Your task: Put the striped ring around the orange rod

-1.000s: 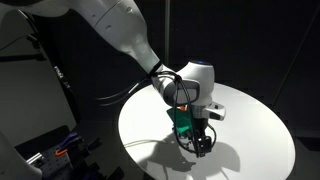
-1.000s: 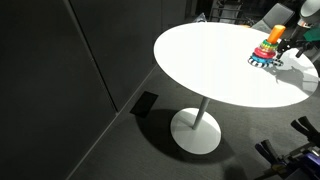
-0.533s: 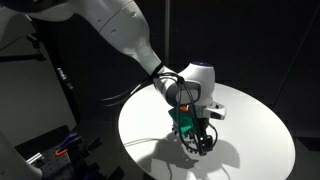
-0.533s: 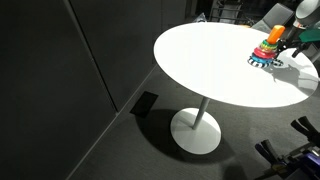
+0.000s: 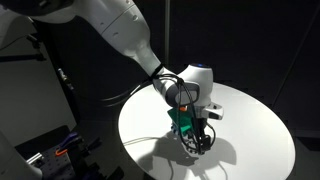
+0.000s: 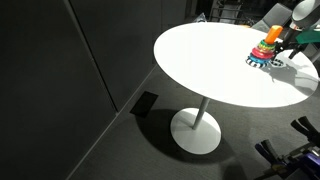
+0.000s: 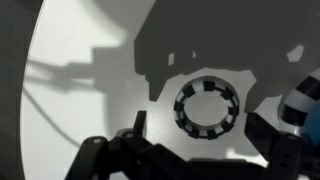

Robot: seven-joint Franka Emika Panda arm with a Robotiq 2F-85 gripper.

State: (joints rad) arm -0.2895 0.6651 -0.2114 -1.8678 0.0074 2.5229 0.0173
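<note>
The striped ring lies flat between my spread fingers, so next my gripper needs to lower a little and close on the ring's outer sides point(image 6: 277, 64) point(image 7: 207, 108).
The striped ring point(image 7: 208, 107) lies flat on the white table, dark and white stripes all round. In the wrist view it sits between my gripper's point(image 7: 200, 125) two dark fingers, which are spread open on either side of it without touching it. In an exterior view the striped ring point(image 6: 260, 61) lies at the foot of the coloured ring stack point(image 6: 268, 49). The orange rod point(image 6: 273, 34) stands upright out of that stack. My gripper point(image 6: 293, 46) hangs just beside the stack. In the exterior view from the arm's side, my gripper point(image 5: 202, 141) is low over the table and hides the ring and most of the rod.
The round white table point(image 5: 250, 120) stands on a single pedestal foot point(image 6: 196, 130) with dark floor around it. A blue and white edge of the stack point(image 7: 305, 100) shows at the right of the wrist view. Equipment stands at the lower left point(image 5: 45, 150).
Hardly anything differs. My gripper has shifted very slightly over the ring and stays open. The ring has not moved, but the stack has shifted slightly away from it.
</note>
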